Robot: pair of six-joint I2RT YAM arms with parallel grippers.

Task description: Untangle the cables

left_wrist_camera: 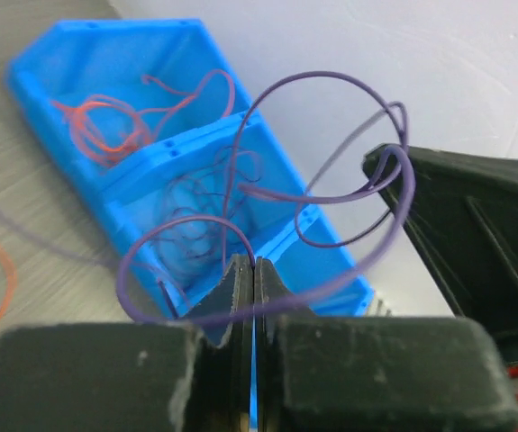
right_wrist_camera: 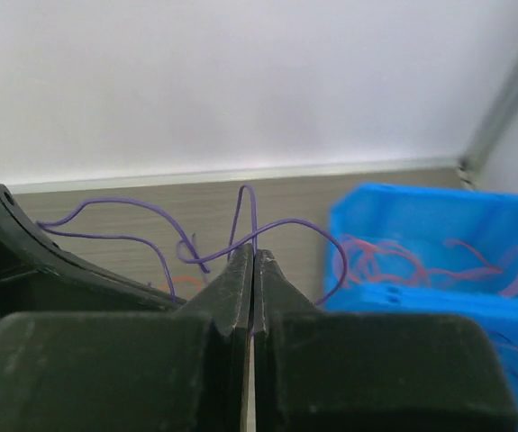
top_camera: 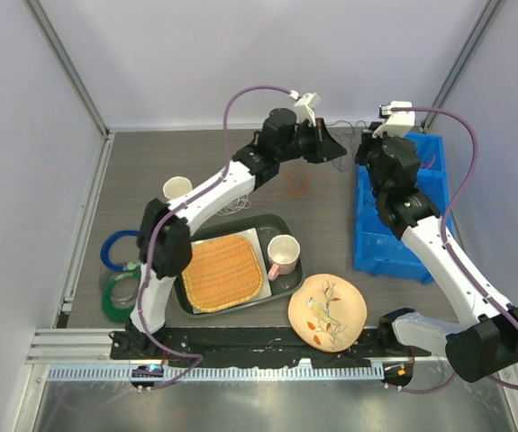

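I will next move my right gripper back and down over the bin's middle section and let go of the purple cable [top_camera: 349, 144], as other purple cables already lie there.
High over the back of the table my left gripper [top_camera: 336, 148] and right gripper [top_camera: 363, 153] face each other closely. Each is shut on the same thin purple cable [top_camera: 349, 144]. In the left wrist view the left gripper [left_wrist_camera: 254, 265] pinches the purple cable [left_wrist_camera: 326, 76] at its tips, and the cable curls in wide loops toward the right gripper's black body [left_wrist_camera: 475, 234]. In the right wrist view the right gripper [right_wrist_camera: 253, 256] pinches the purple cable [right_wrist_camera: 295, 221], which trails left. An orange cable [top_camera: 299, 185] and a white cable [top_camera: 236, 205] lie on the table.
A blue bin [top_camera: 371, 247] at the right holds red-orange cables [left_wrist_camera: 105, 126] in one compartment and purple ones [left_wrist_camera: 195, 225] in another. Nearer are a dark tray [top_camera: 277, 290] with a woven mat [top_camera: 222, 270] and pink mug [top_camera: 283, 255], a plate [top_camera: 327, 310], a cream cup [top_camera: 177, 189] and tape rings [top_camera: 119, 270].
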